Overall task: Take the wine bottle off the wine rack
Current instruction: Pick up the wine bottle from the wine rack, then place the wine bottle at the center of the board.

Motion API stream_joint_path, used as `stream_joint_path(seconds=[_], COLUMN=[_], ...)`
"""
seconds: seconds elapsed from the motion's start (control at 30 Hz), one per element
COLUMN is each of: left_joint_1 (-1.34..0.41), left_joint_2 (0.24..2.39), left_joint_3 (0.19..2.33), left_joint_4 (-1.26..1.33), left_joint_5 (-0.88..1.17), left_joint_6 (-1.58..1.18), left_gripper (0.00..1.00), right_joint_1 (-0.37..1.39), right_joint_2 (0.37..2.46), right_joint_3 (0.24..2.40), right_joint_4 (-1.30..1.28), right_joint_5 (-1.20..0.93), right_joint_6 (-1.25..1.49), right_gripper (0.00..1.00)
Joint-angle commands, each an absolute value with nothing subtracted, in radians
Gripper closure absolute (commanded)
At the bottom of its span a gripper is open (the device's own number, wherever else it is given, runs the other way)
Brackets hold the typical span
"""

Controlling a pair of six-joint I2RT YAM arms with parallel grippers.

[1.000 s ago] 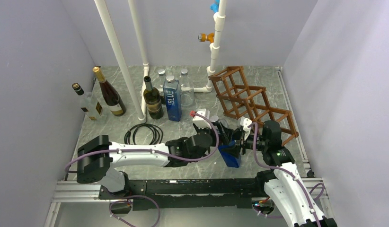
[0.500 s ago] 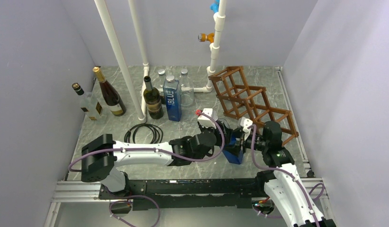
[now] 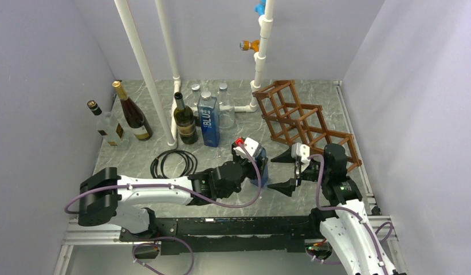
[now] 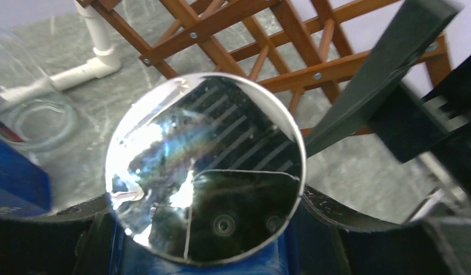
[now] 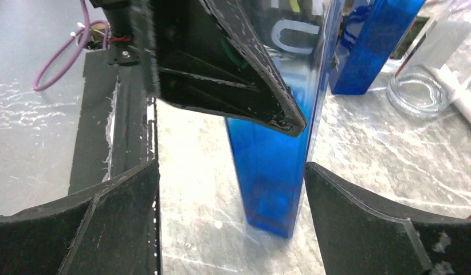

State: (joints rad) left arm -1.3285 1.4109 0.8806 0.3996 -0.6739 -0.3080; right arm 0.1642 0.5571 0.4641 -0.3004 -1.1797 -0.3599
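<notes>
The wine bottle goes to the left in the top view in my left gripper next. It is released in front of the second blue bottle, where the tabletop lies bare.
The bottle [image 3: 258, 167] is blue and square-sided with a round silver cap [image 4: 204, 172]. It is held upright with its base just above the table, in front of the reddish-brown wooden wine rack [image 3: 305, 123]. My left gripper [image 3: 251, 159] is shut on its upper part; one of its black fingers [image 5: 222, 69] presses the bottle's side [image 5: 273, 166]. My right gripper [image 3: 283, 170] hangs open just right of the bottle, not touching it. In the right wrist view its fingers spread wide [image 5: 230, 223] with the bottle's foot a little beyond them. No bottle shows in the rack's cells [image 4: 267, 34].
At the back left stand two wine bottles [image 3: 133, 112], a dark bottle [image 3: 185, 120], a second blue bottle [image 3: 208, 120] and clear bottles [image 3: 224, 106]. A black cable coil [image 3: 173, 162] lies behind my left arm. White pipes [image 3: 144, 69] rise at the back. Walls close in on both sides.
My right gripper has opened and let go of the bottle. My left gripper closed on it, carried it left and stood it upright.
</notes>
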Motion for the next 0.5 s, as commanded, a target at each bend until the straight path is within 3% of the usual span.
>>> stream_joint_path(seconds=[0.0, 0.17, 0.47], left_joint_1=[-1.281, -1.182, -0.987], left_joint_2=[1.277, 1.201, 1.059], left_joint_3=[0.893, 0.9, 0.841], left_joint_4=[0.488, 0.307, 0.212], left_joint_5=[-0.608, -0.5, -0.351], left_joint_6=[-0.098, -0.047, -0.017], left_gripper=[1.0, 1.0, 1.0], right_joint_1=[0.164, 0.153, 0.111], right_joint_2=[0.55, 0.541, 0.522], right_joint_3=[0.566, 0.634, 0.678], right_joint_4=[-0.448, -0.522, -0.483], right_joint_5=[-1.249, -1.206, -1.12], right_joint_6=[-0.472, -0.48, -0.342], right_gripper=[0.0, 0.0, 0.0])
